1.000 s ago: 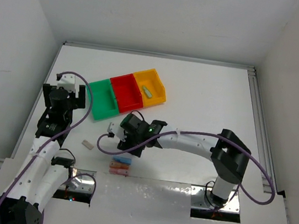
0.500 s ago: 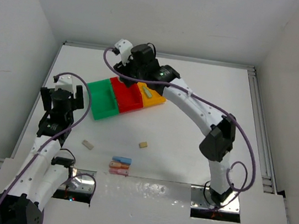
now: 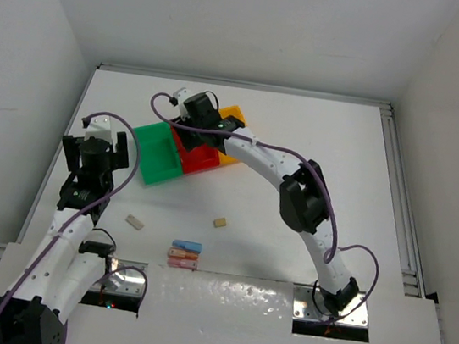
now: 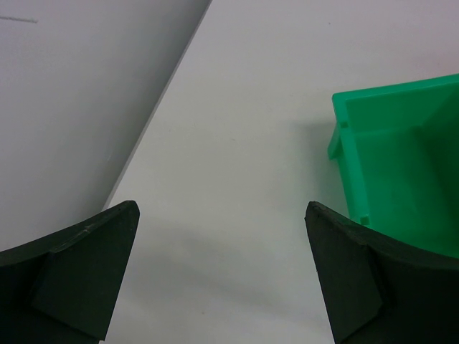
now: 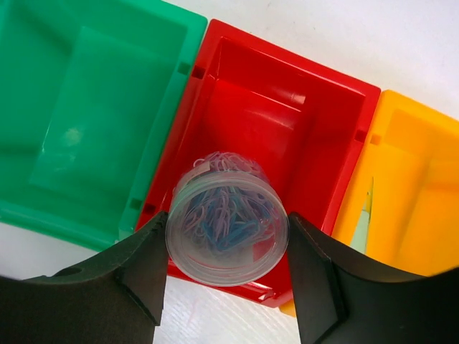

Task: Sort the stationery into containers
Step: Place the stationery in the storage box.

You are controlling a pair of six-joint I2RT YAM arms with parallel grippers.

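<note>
My right gripper will lower into the red bin (image 5: 287, 129) and release the tub on the bin's bottom, as the bin lies open and empty below the tub.
My right gripper (image 5: 226, 233) is shut on a clear round tub of lavender and blue paper clips (image 5: 226, 215), held just above the near end of the red bin (image 5: 287, 129). The green bin (image 5: 86, 107) lies to its left and the yellow-orange bin (image 5: 416, 186), with a pale green stick (image 5: 362, 226) in it, to its right. From above, the right gripper (image 3: 198, 121) hangs over the bin row (image 3: 153, 157). My left gripper (image 4: 221, 215) is open and empty over bare table beside the green bin (image 4: 401, 158). Two beige blocks (image 3: 220, 222) (image 3: 133, 222) and pastel sticks (image 3: 186, 251) lie on the table.
The right arm (image 3: 299, 190) arches across the middle of the table from its base at the front right. The left arm (image 3: 87, 178) stands near the left wall. The white walls enclose the table on three sides.
The right arm swung from the front-middle of the table, near the sticks, back to the bin row with the tub. A beige block it covered now shows. The left arm stayed still.
</note>
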